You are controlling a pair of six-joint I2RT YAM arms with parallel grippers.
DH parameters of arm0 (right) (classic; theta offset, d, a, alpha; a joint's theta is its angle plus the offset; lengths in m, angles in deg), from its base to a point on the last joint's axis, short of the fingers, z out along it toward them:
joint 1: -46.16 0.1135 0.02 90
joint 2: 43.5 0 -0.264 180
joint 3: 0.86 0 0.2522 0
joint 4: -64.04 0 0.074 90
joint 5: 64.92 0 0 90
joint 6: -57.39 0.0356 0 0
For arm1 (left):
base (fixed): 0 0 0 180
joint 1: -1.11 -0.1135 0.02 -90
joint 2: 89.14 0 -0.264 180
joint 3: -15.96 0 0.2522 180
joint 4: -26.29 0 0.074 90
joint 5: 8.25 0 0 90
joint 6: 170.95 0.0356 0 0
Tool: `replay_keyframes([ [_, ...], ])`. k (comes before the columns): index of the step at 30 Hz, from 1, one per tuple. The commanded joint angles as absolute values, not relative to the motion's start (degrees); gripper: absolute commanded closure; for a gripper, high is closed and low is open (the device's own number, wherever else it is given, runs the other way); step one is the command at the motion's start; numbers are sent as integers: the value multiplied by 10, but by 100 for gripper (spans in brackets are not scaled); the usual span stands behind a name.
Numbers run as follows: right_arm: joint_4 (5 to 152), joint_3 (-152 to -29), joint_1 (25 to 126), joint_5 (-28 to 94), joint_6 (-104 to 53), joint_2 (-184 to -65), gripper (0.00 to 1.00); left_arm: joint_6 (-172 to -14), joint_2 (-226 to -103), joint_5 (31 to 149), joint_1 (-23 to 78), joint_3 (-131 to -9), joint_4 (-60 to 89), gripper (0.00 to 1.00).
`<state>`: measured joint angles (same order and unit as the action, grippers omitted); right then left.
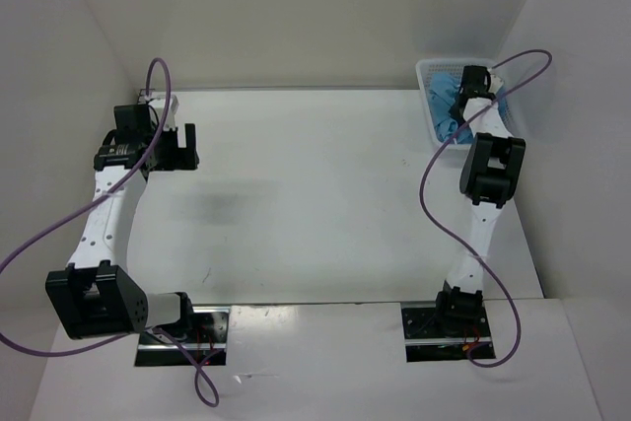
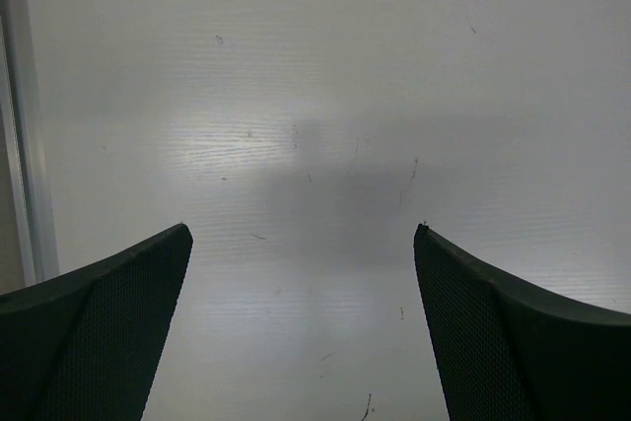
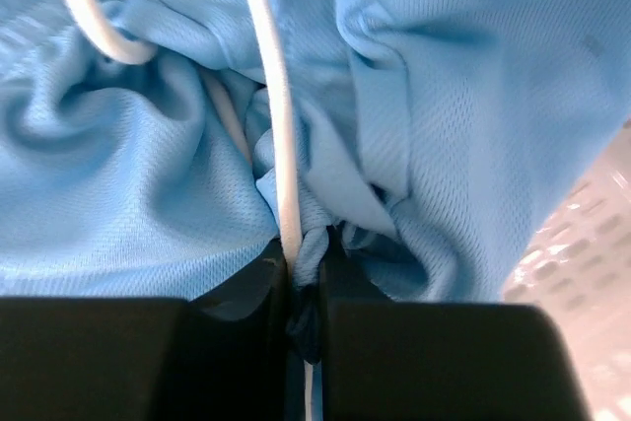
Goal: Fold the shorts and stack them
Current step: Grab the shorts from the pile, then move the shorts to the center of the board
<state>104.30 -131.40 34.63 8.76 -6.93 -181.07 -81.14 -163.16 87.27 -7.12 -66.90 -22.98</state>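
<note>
My right gripper lifts next, carries the shorts (image 1: 446,105) over the table's bare middle and releases them, as that place lies to the gripper's left in the top view.
The light blue shorts (image 1: 446,105) lie bunched inside the white mesh basket (image 1: 425,70) at the far right corner. My right gripper (image 1: 461,98) reaches down into the basket. In the right wrist view it (image 3: 304,261) is shut on a pinch of the shorts' fabric (image 3: 463,96) together with the white drawstring (image 3: 273,76). My left gripper (image 1: 183,146) hovers over the bare table at the far left. In the left wrist view it (image 2: 303,234) is open and holds nothing.
White walls enclose the table on the left, back and right. The basket's mesh wall (image 3: 582,253) shows at the right of the right wrist view. Purple cables loop from both arms. A grey shadow (image 1: 232,206) lies on the table's centre left.
</note>
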Motion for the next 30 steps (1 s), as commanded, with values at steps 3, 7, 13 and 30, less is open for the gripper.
replay_keyframes([
  [3,1057,-1411,342,87,-100,-1723,100,-810,-1610,885,-75,-677,-204,0],
  [7,1063,-1474,342,139,-142,-1674,100,-810,-1610,898,-75,-677,-187,0],
  [13,1063,-1508,390,237,-205,-1565,100,-810,-1600,913,-75,-671,-167,0],
  [30,974,-1245,622,449,-252,-1319,100,-810,-1594,966,-75,-664,-171,0],
])
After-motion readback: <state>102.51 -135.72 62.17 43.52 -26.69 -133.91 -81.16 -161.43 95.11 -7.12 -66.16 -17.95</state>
